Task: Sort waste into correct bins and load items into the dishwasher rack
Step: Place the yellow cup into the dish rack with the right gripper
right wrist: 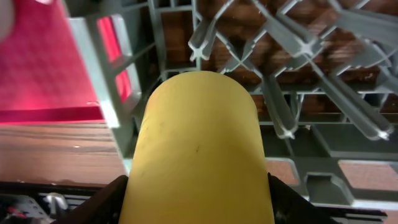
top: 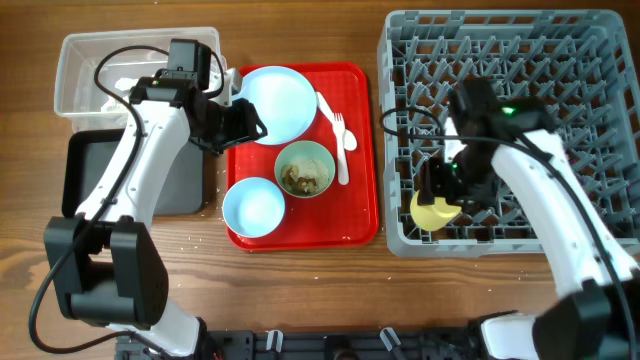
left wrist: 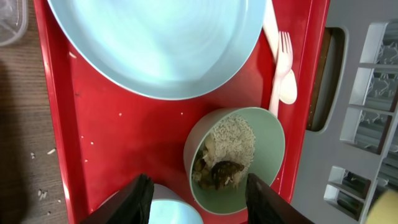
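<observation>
My left gripper should next move toward the rack and down onto the pale green bowl's rim (top: 333,168) (left wrist: 278,122) beside the fork, since food scraps are inside the bowl.
My left gripper (top: 248,122) (left wrist: 199,202) is open and empty, hovering over the red tray by the left edge of the light blue plate (top: 282,103) (left wrist: 155,43). The pale green bowl (top: 304,168) (left wrist: 264,155) holds brownish-white food scraps (left wrist: 225,163). The light blue bowl (top: 253,207) (left wrist: 177,213) sits at the tray's front. The white fork (left wrist: 283,53) and spoon (left wrist: 288,90) lie at the plate's right (top: 341,140). My right gripper (top: 437,200) (right wrist: 198,199) is shut on the yellow cup (top: 433,212) (right wrist: 199,143) at the front left corner of the grey dishwasher rack (top: 560,60) (right wrist: 280,106). The red wrapper is out of view.
The clear tub (top: 85,65) stands at the back left, with the black tray (top: 80,170) in front of it, partly under my left arm. The flat red tray (top: 360,215) (left wrist: 118,137) lies between the bins and the rack. Crumbs dot the wood near the tray's front left corner.
</observation>
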Available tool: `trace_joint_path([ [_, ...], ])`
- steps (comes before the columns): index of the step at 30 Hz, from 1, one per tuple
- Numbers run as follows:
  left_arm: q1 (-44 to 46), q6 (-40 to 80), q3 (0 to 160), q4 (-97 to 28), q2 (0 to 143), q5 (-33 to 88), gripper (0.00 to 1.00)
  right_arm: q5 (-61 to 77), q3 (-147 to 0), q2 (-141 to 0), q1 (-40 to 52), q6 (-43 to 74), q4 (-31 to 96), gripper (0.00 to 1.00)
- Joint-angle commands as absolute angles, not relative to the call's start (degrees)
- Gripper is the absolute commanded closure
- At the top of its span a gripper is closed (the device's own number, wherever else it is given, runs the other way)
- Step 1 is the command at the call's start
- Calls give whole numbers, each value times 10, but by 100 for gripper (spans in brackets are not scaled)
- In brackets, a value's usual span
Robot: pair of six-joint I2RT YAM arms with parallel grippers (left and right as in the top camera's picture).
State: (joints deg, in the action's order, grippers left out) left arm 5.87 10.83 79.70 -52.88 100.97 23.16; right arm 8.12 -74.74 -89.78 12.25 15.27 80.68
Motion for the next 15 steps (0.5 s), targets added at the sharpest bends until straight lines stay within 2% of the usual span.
trace_joint_path([
  [1, 55, 111, 805, -535, 1000, 224, 51, 58, -752, -938, 128, 166, 803, 37],
  [4, 55, 111, 805, -536, 1000, 224, 50, 58, -752, -950, 128, 166, 784, 15],
  [5, 55, 111, 805, -536, 1000, 224, 50, 58, -753, -950, 128, 166, 775, 11],
  [8, 55, 111, 805, -536, 1000, 224, 50, 77, -778, -949, 128, 165, 759, 11],
  [10, 68, 112, 805, -541, 1000, 224, 51, 77, -846, -949, 128, 153, 761, 10],
  [13, 157, 113, 805, -547, 1001, 209, 53, 71, -971, -948, 101, 143, 767, 9],
  [15, 233, 157, 805, -540, 1004, 120, 52, 71, -992, -947, 73, 137, 763, 9],
])
